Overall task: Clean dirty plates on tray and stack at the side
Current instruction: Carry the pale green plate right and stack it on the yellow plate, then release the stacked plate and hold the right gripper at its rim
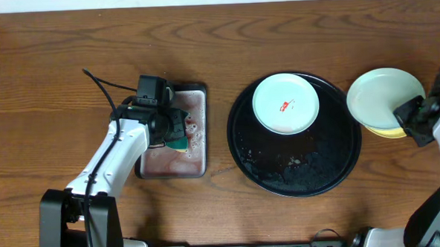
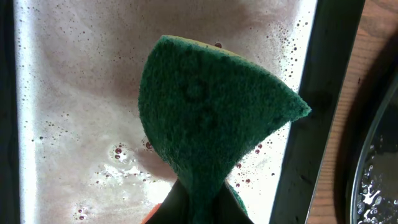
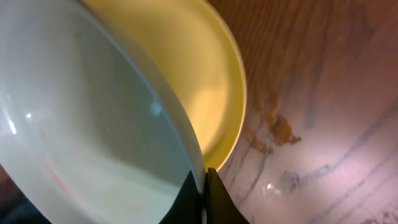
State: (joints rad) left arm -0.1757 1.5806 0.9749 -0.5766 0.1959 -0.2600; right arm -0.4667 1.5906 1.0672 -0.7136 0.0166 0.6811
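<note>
My right gripper moves down next until the tilted mint plate rests on the yellow plate [image 1: 389, 134] [image 3: 199, 68], then releases the mint plate's rim, since that stack spot lies below the gripper.
The black tray [image 1: 311, 160] lies mid-table with one pale mint plate [image 1: 285, 103], smeared red, at its far side. To its right, my right gripper [image 3: 204, 199] is shut on the rim of a second mint plate [image 3: 93, 124], which is tilted over the yellow plate [image 3: 199, 68] on the wood. From overhead that mint plate [image 1: 382, 98] hides most of the yellow plate [image 1: 389, 134]. My left gripper [image 2: 199, 211] is shut on a green sponge [image 2: 205, 118] above the wet metal tray.
The rectangular silver tray [image 1: 158, 162] left of the black tray holds soapy, reddish water [image 2: 74, 93]. Crumbs and droplets dot the black tray's floor. The right arm [image 1: 436, 121] sits at the table's right edge. Bare wood lies at the back.
</note>
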